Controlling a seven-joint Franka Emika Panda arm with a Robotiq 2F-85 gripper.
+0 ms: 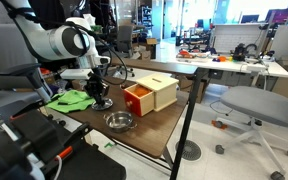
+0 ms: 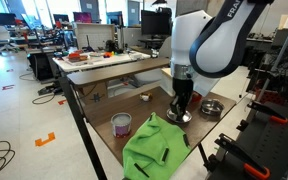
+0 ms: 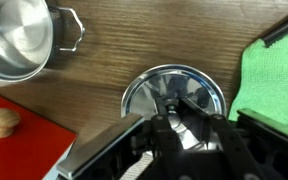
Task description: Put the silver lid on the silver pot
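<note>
My gripper holds the lid and will go up, carry it over the pot's open top (image 1: 119,119) (image 3: 19,33), lower it and release, since the silver pot stands upright and uncovered.
The silver lid (image 3: 197,86) lies flat on the wooden table beside the green cloth, directly under my gripper (image 3: 169,104). The fingers come together on the small knob at the lid's middle. The lid rests on the table in both exterior views (image 1: 103,103) (image 2: 185,118), with the gripper (image 1: 100,93) (image 2: 181,107) pointing straight down onto it. The silver pot (image 3: 19,40) stands empty and upright with small side handles, a short way from the lid. It also shows in both exterior views (image 1: 119,121) (image 2: 212,108).
A cream-and-orange box (image 1: 150,94) stands open behind the pot; its red part with a wooden knob (image 3: 2,122) is near the lid. A green cloth (image 2: 154,150) (image 3: 276,80) lies next to the lid. A purple cup (image 2: 121,124) stands on the table. Office chairs (image 1: 254,105) are nearby.
</note>
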